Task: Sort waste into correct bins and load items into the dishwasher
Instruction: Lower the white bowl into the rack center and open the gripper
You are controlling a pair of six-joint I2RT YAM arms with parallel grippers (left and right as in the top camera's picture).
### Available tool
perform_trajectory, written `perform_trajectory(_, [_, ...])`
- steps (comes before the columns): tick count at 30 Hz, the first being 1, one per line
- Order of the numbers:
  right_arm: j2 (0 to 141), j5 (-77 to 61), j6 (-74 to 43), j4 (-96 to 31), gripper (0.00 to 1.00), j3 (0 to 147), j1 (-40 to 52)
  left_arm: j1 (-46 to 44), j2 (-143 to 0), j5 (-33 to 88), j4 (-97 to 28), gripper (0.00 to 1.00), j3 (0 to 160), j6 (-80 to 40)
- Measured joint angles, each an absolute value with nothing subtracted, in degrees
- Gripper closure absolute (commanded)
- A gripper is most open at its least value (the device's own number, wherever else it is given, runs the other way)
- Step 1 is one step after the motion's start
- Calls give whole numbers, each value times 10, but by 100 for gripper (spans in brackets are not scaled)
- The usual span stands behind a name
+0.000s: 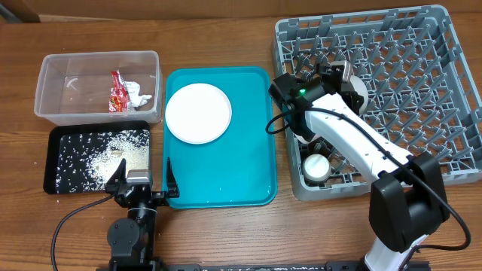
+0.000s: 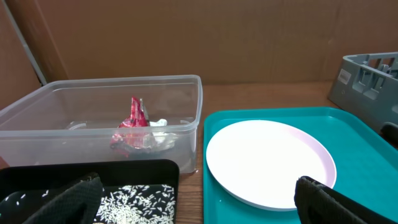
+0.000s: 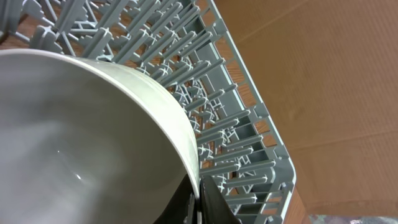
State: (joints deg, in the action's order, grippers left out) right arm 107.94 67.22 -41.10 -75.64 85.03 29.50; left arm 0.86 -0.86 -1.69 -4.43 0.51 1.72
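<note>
The tilted bowl comes down in my right gripper onto the rack's empty wires beyond the small cup next. The gripper then releases the bowl's rim.
My right gripper (image 1: pixel 343 79) (image 3: pixel 200 202) is shut on the rim of a white bowl (image 1: pixel 358 90) (image 3: pixel 93 137), held tilted over the left part of the grey dish rack (image 1: pixel 422 90) (image 3: pixel 249 143). A small white cup (image 1: pixel 316 167) sits in the rack's front left corner. A white plate (image 1: pixel 197 113) (image 2: pixel 267 162) lies on the teal tray. The clear tub (image 1: pixel 53 75) (image 2: pixel 124 84) holds the red-and-white wrapper (image 1: pixel 117 92) (image 2: pixel 134 121) and the tissue (image 1: pixel 139 94) (image 2: pixel 161 137). Rice (image 1: pixel 105 154) (image 2: pixel 137 202) lies in the black tray (image 1: pixel 53 162) (image 2: pixel 93 171). My left gripper (image 1: pixel 143 181) (image 2: pixel 199 205) is open and empty. The chopsticks are out of view.
The teal tray (image 1: pixel 226 173) (image 2: pixel 360 143) lies between the black tray and the rack. My left gripper is raised at the table's front edge, between the black tray and the teal tray. A white shape shows under my right arm in the rack. A cardboard wall stands behind the table.
</note>
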Motion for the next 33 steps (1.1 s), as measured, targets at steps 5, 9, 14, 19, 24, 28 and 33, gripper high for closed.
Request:
perform_trajectory(5, [1080, 681, -411, -743, 96, 850, 286, 9, -9, -17, -44, 0, 5, 17])
perform_trajectory(9, [1083, 682, -407, -740, 96, 850, 272, 9, -9, -17, -44, 0, 5, 17])
perform_trajectory(14, [1105, 699, -405, -742, 96, 850, 267, 9, -9, -17, -44, 0, 5, 17])
perform_trajectory(19, [1117, 721, -408, -764, 96, 852, 273, 9, -9, -17, -44, 0, 5, 17])
perform_trajectory(24, [1118, 740, -411, -777, 96, 852, 275, 9, -9, -17, -44, 0, 5, 17])
perform_trajectory(28, [1118, 752, -411, -778, 96, 852, 275, 9, -9, -17, -44, 0, 5, 17])
perform_trajectory(33, [1119, 766, -410, -772, 95, 852, 275, 9, -9, -17, -44, 0, 5, 17])
